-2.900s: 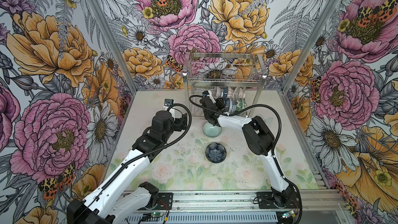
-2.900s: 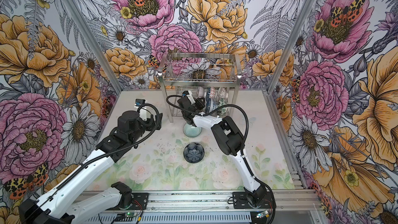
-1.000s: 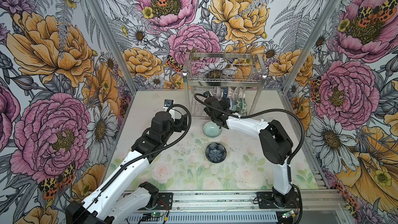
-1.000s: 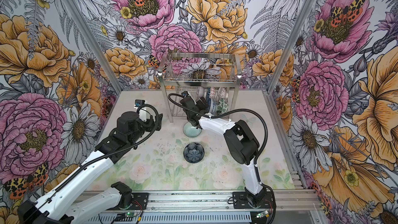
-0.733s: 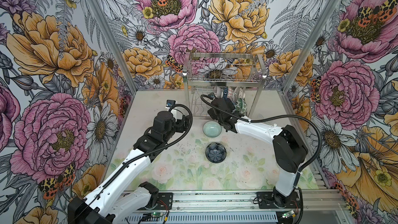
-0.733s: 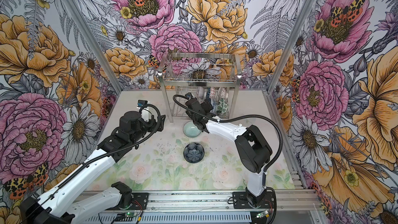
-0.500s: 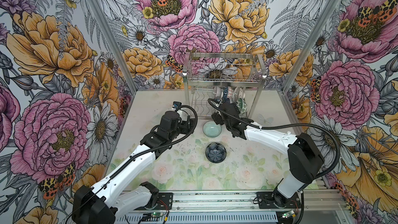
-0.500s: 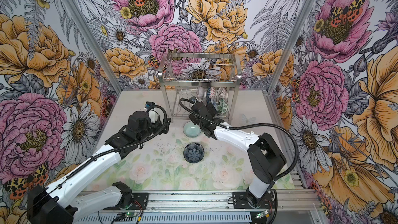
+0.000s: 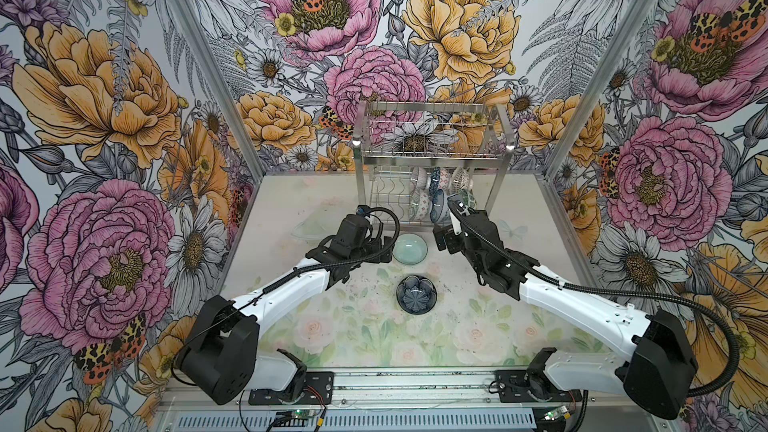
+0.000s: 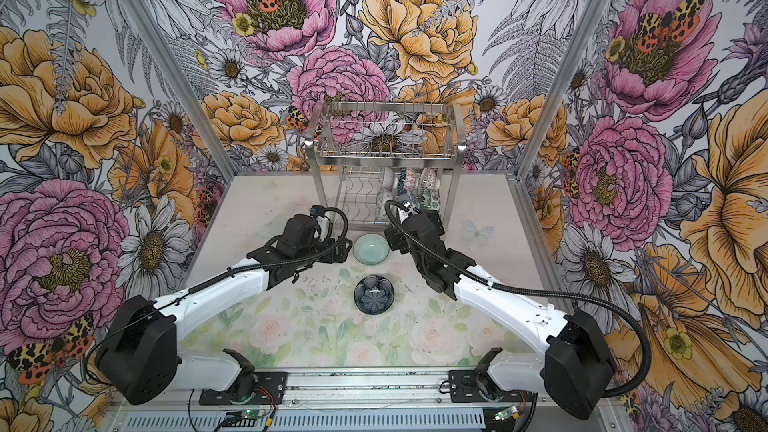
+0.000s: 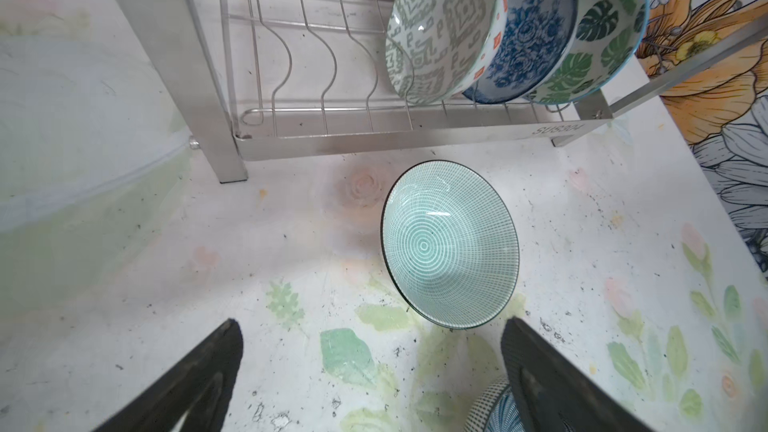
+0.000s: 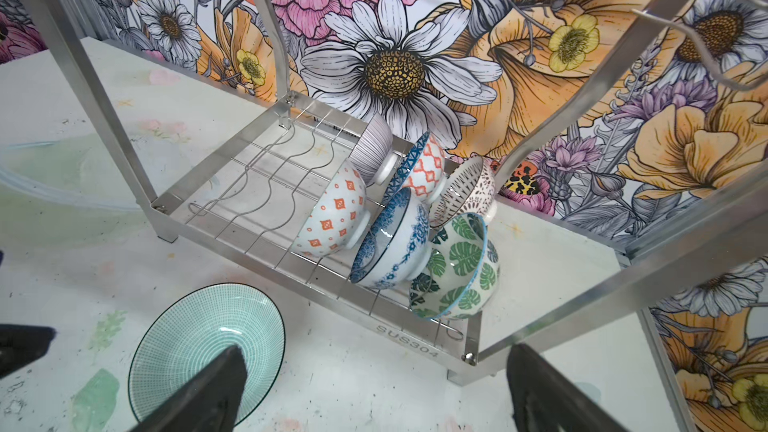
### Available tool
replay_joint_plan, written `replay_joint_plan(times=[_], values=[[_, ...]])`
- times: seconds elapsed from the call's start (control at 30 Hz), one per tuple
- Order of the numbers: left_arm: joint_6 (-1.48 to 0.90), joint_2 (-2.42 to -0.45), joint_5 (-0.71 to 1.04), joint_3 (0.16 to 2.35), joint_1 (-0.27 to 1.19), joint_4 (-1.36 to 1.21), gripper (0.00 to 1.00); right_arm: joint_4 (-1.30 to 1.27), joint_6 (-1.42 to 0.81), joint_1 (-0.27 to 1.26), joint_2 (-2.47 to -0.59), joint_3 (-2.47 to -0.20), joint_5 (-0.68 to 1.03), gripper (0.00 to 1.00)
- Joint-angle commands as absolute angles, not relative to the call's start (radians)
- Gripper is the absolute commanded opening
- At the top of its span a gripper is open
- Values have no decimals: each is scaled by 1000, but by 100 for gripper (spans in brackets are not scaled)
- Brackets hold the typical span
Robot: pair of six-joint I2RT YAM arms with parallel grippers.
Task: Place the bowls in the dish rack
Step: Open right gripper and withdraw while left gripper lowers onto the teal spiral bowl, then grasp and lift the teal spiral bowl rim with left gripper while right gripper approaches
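Observation:
Next, my left gripper lowers its open fingers toward my right gripper, astride the rim's nearest side [image 11: 387, 260], and closes, since the celadon bowl [image 11: 451, 245] stands upright below, that way.
The dish rack [image 9: 432, 153] [image 10: 384, 155] stands at the back of the table. Several bowls lean on edge in its lower tier, among them a green leaf bowl [image 12: 457, 268] and a blue floral bowl [image 12: 395, 243] [image 11: 528, 47]. A pale celadon bowl [image 9: 409, 248] [image 10: 371, 248] [image 11: 451, 245] [image 12: 205, 351] sits upright on the table just in front of the rack. A dark petal bowl [image 9: 416, 293] [image 10: 374, 295] lies nearer the front. My left gripper [image 9: 385, 245] [image 11: 372, 326] is open just left of the celadon bowl. My right gripper [image 9: 441, 238] [image 12: 374, 353] is open and empty just right of it.
The left half of the rack's wavy lower tier [image 11: 307, 60] holds no bowls, and the top basket [image 9: 430, 130] looks empty. A faint pale green print [image 9: 309, 228] is on the table left of the rack. Flowered walls close in the sides and back.
My right gripper has pulled back out of the rack and its arm has swung out to the right. My left gripper has moved right, up to the celadon bowl.

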State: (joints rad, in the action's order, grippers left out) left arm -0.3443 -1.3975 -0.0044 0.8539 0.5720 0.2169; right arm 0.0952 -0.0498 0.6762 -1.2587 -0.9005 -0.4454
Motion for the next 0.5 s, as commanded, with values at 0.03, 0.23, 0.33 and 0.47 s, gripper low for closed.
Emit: replay_joint_plan(times=[0.03, 0.23, 0.33, 0.47], values=[[-367, -1466, 38, 877, 598, 136, 99, 64, -81, 657, -1260, -891, -430, 100], [-364, -1595, 57, 942, 604, 142, 99, 31, -92, 646, -1277, -877, -421, 100], [-359, -1639, 56, 966, 604, 142, 98, 31, -90, 644, -1277, -871, -420, 100], [-354, -1692, 56, 1003, 607, 150, 89, 31, -89, 638, -1266, -859, -416, 100]])
